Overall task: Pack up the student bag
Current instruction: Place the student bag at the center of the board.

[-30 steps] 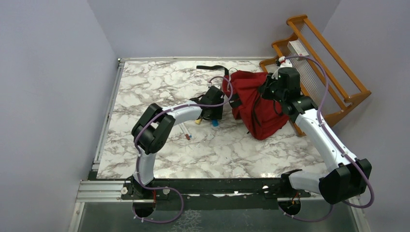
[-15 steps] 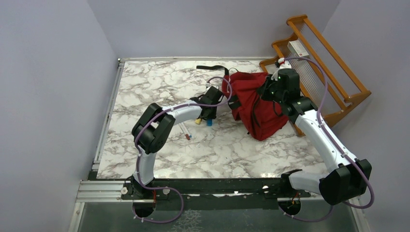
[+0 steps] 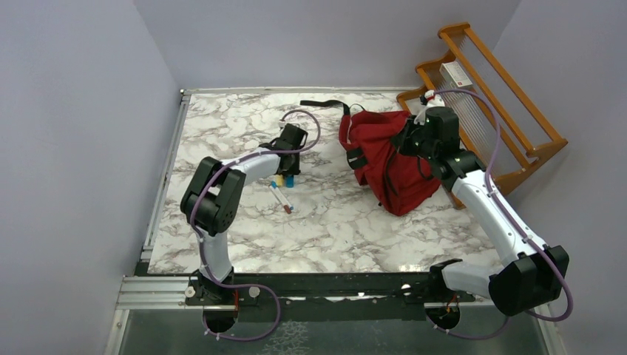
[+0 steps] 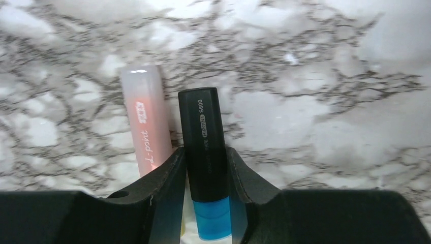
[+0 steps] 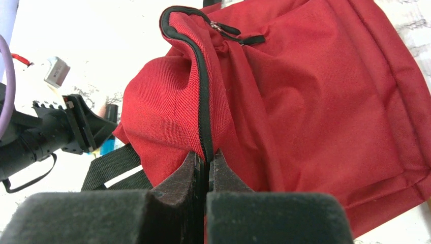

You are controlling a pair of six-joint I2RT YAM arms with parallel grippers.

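My right gripper draws the bag's zip edge toward the black strap patch (image 3: 356, 158) (image 5: 116, 166) next, to the gripper's left in the top view. This spreads bunched fabric, and then the gripper releases.
The student bag (image 3: 388, 159), a red backpack with black zips and straps, lies at the back right of the marble table; it fills the right wrist view (image 5: 315, 101). My right gripper (image 3: 409, 142) is shut on the bag's black zip edge (image 5: 205, 127), holding the fabric up. My left gripper (image 3: 287, 171) is left of the bag, low over the table, shut on a black highlighter with a blue cap (image 4: 203, 137). A pink highlighter (image 4: 145, 119) lies on the table touching the left finger's outer side.
A pen with a red tip (image 3: 281, 198) lies just in front of the left gripper. A wooden rack (image 3: 488, 96) stands at the back right behind the bag. A black strap (image 3: 325, 103) trails from the bag along the back edge.
My left gripper has moved left, away from the bag, carrying the black highlighter. The right gripper has stayed on the bag's zip edge, and the bag's opening has shifted slightly.
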